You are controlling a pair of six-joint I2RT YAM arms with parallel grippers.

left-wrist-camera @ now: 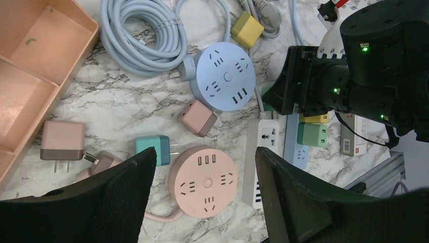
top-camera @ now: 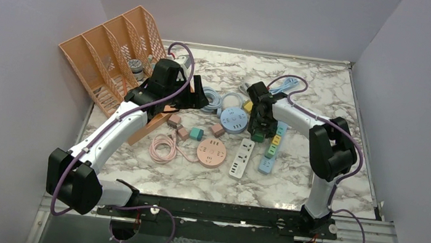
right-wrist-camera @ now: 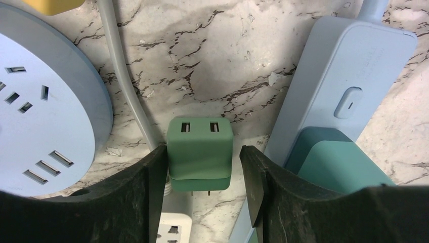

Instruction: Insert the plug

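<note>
My right gripper has the green plug (top-camera: 257, 137) between its fingers, so my left gripper will next go to the right in the top view, toward that plug, and close.
A green plug (right-wrist-camera: 200, 152) with two USB slots sits between my right gripper's (right-wrist-camera: 203, 167) fingers. The left finger touches its side and a gap shows at the right finger, so this gripper is open. Two bare pins stick out under the plug, over the marble just past the end of the white power strip (right-wrist-camera: 174, 230). In the top view the right gripper (top-camera: 260, 129) hangs between the blue round socket (top-camera: 233, 120) and the blue power strip (top-camera: 273, 147). My left gripper (left-wrist-camera: 205, 162) is open and empty, high above the pink round socket (left-wrist-camera: 205, 181).
An orange file rack (top-camera: 109, 59) stands at the back left. A coiled blue cable (left-wrist-camera: 141, 35) and loose teal (left-wrist-camera: 154, 149), pink (left-wrist-camera: 198, 117) and yellow (left-wrist-camera: 247, 29) plugs lie around the sockets. A teal plug (right-wrist-camera: 339, 162) sits in the blue strip. Walls enclose the table.
</note>
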